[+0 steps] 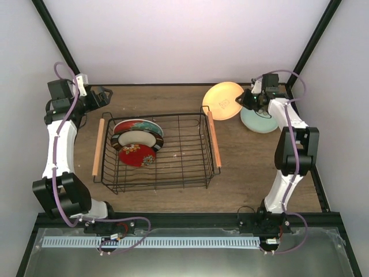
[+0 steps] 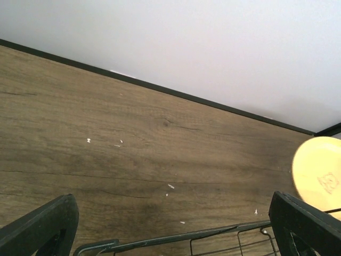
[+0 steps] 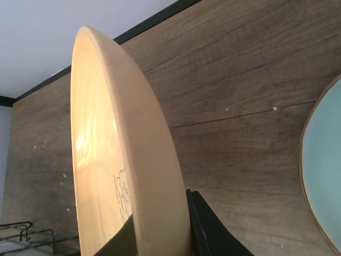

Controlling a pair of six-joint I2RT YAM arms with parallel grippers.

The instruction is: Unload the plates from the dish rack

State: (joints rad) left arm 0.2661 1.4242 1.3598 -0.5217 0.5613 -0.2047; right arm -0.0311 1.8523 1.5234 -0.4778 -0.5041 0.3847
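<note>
My right gripper lowers the yellow-orange plate's rim to the left in the top view next and releases it on the bare wood between rack [image 1: 184, 167] and mint plate.
The black wire dish rack [image 1: 184, 167] sits mid-table with wooden handles. Three plates stand in its left end: red-and-teal patterned [image 1: 138, 125], cream with dark rim [image 1: 136, 139], red floral [image 1: 137, 155]. My right gripper [image 1: 247, 99] is shut on the rim of the yellow-orange plate [image 1: 222, 100], held above the table right of the rack; it shows edge-on in the right wrist view [image 3: 122, 160]. The pale mint plate [image 1: 258, 121] lies flat on the table beneath, also in the right wrist view [image 3: 325, 176]. My left gripper [image 1: 105, 94] is open and empty behind the rack's back-left corner [image 2: 160, 240].
Black frame posts rise at both back corners. The table's back edge meets a white wall [image 2: 213, 64]. Bare wood [image 1: 253, 167] lies right of the rack.
</note>
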